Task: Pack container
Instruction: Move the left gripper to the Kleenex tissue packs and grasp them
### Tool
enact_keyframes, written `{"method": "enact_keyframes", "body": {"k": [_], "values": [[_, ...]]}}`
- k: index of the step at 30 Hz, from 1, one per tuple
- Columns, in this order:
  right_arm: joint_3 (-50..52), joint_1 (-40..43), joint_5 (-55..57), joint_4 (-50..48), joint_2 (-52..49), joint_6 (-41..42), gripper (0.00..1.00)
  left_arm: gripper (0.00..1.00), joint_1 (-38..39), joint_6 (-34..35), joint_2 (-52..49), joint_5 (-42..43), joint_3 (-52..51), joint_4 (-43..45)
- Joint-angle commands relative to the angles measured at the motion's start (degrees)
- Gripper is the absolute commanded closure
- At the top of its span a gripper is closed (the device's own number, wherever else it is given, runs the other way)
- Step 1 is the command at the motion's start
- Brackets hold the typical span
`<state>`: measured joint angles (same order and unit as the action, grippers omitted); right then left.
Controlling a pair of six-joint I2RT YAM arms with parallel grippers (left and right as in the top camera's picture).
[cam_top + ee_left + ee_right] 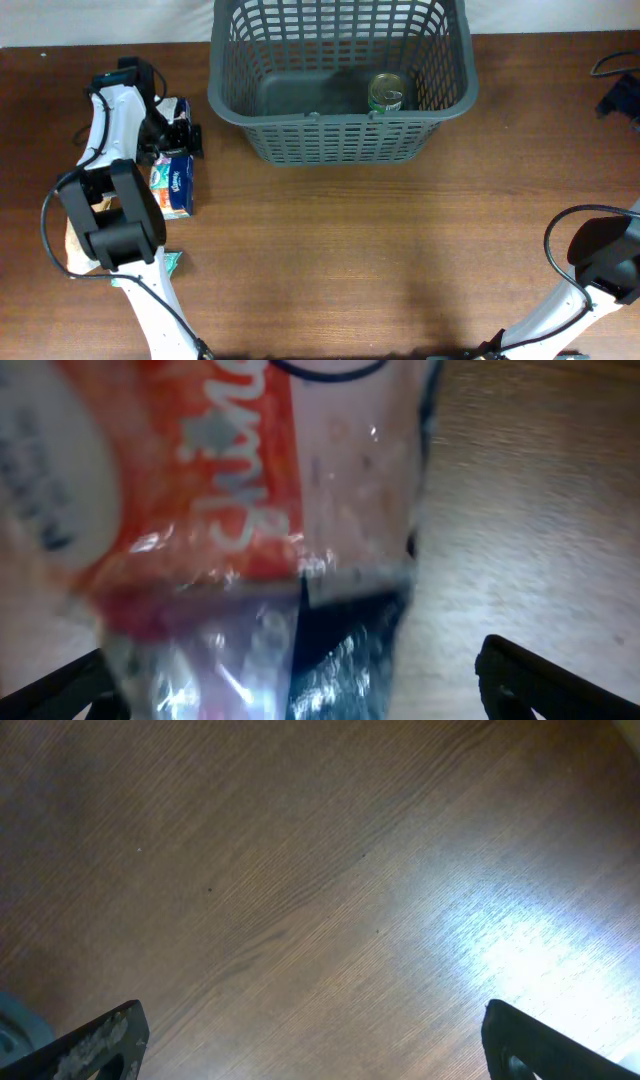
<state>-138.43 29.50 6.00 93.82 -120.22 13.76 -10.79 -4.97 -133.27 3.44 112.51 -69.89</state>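
I must lower my left gripper and pinch the Kleenex tissue packs.
The container [340, 140], a large dark grey slotted basket, stands at the far middle of the table with a small tin can [386, 92] in its right part. My left gripper [178, 128] is at the far left, low over a pile of packets. In the left wrist view its fingers [300, 695] are spread wide around a blurred orange, white and clear plastic packet [230, 510] that fills the left and middle of the view, with bare table at the right. My right gripper [320, 1055] is open and empty over bare wood.
A teal and orange tissue pack [172, 185] lies beside the left arm, with a tan paper item [75, 240] and a green scrap [172, 262] nearer the front. The right arm [605, 255] is at the front right. Black cables [620, 95] lie at the right edge.
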Motion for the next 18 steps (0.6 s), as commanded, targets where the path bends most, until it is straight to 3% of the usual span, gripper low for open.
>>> {"method": "enact_keyframes", "body": {"k": [1,11,14,18], "values": [[0.28,0.17,-0.15,-0.20,0.59,0.70,0.01,0.00,-0.07,-0.68,-3.32,-0.20,0.02,0.55],[0.28,0.17,-0.17,-0.20,0.59,0.70,0.01,0.00,-0.07,-0.68,-7.45,-0.20,0.02,0.72],[0.28,0.17,-0.15,-0.20,0.59,0.70,0.01,0.39,-0.07,1.16,-7.43,-0.22,0.04,0.44],[0.28,0.15,-0.15,-0.20,0.59,0.70,0.01,0.83,-0.13,3.74,-7.39,-0.24,0.07,-0.09]]}}
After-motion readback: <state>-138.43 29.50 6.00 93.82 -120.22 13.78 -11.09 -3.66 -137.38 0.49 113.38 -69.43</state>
